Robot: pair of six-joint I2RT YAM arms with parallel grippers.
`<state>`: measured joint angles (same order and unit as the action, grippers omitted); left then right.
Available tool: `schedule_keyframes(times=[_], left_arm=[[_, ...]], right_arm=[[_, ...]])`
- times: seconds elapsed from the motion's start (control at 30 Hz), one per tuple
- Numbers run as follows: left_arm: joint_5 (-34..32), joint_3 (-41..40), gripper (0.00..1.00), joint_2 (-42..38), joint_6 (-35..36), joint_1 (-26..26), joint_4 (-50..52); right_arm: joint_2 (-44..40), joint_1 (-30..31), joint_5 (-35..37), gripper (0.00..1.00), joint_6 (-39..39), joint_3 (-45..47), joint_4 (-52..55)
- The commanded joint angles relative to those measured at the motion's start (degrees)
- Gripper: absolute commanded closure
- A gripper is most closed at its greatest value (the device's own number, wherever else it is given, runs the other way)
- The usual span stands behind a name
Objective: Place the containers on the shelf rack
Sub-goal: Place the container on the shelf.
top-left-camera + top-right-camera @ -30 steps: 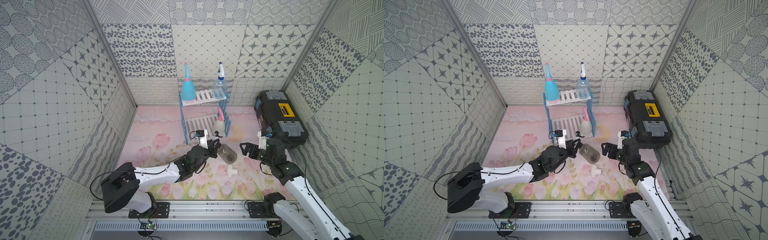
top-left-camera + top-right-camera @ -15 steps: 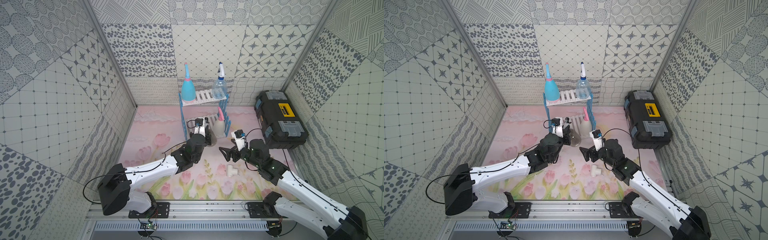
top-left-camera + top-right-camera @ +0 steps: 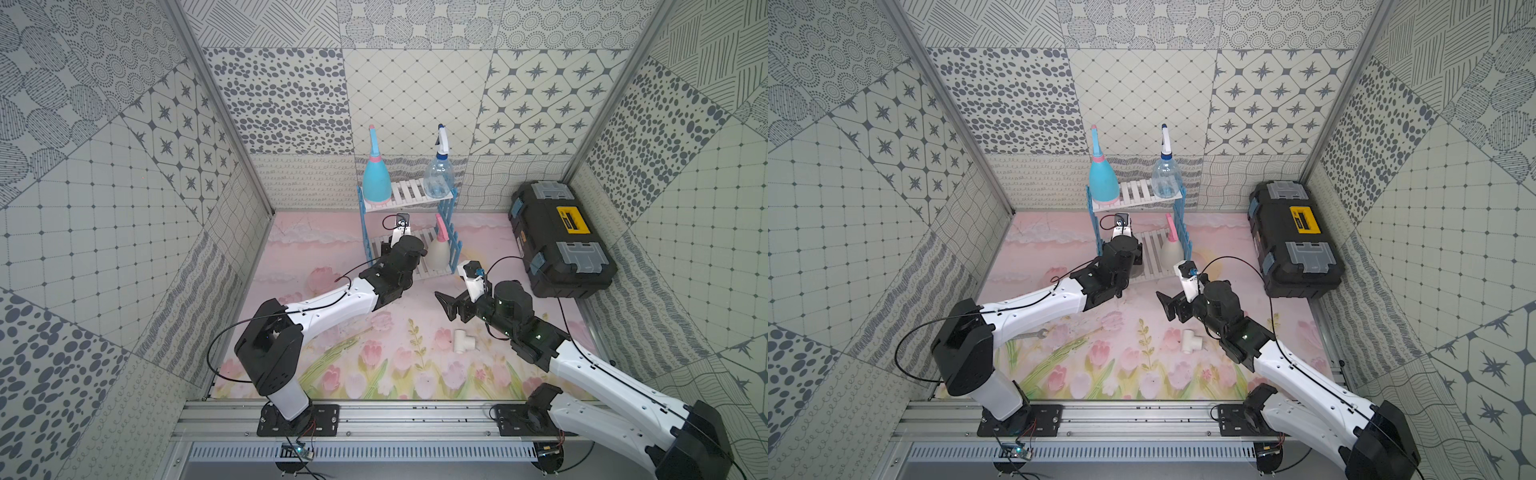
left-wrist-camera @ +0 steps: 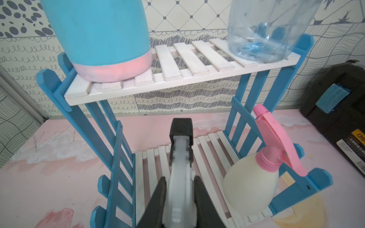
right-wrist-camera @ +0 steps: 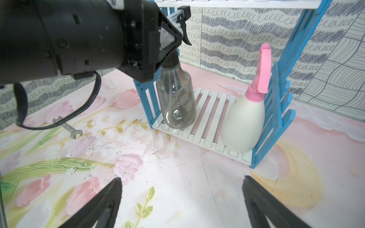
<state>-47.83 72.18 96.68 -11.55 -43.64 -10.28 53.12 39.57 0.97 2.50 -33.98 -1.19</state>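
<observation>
The cream container occupies the opposite end, so next my left gripper will lower and ease outward, bringing the smoky container onto the lower shelf's free slats to release it.
The shelf rack [image 3: 409,195] stands at the back, white slats between blue picket sides. On its top shelf are the light blue container [image 3: 376,183] and the clear one [image 3: 438,178]; the cream one [image 5: 244,120] is on the lower shelf's right. My left gripper [image 4: 180,199] is shut on the trigger head of the smoky dark container [image 5: 177,98], which hangs slightly tilted over the lower shelf's [image 5: 207,118] front left corner. I cannot tell if its base rests on the slats. My right gripper [image 3: 451,305] is open and empty above the mat in front of the rack.
A black toolbox [image 3: 561,245] sits against the right wall. A small white pipe tee [image 3: 463,340] lies on the mat beside my right arm. A wrench [image 5: 67,128] lies on the mat left of the rack's front. A yellow crescent moon [image 5: 292,177] is painted on the mat.
My left arm carried the smoky container from mid-mat back to the rack's lower shelf. My right arm swung from beside the toolbox to in front of the rack, still open.
</observation>
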Motion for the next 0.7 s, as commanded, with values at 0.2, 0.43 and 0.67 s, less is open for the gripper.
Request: schedule_keyframes(times=[0.2, 0.43, 0.67], left_arm=[[-1.2, 2.2, 0.95, 4.4, -5.4, 4.5, 4.3], [-0.1, 1.7, 0.95, 6.2, -6.3, 5.3, 1.9], [-0.3, 0.6, 0.95, 6.8, -7.3, 6.0, 1.1]], right_arm=[[-1.5, 0.3, 2.3, 0.03, -0.5, 1.7, -3.3], [-1.4, 0.3, 2.5, 0.03, -0.1, 2.2, -3.5], [-1.8, 0.2, 2.9, 0.03, 0.0, 2.7, -3.2]])
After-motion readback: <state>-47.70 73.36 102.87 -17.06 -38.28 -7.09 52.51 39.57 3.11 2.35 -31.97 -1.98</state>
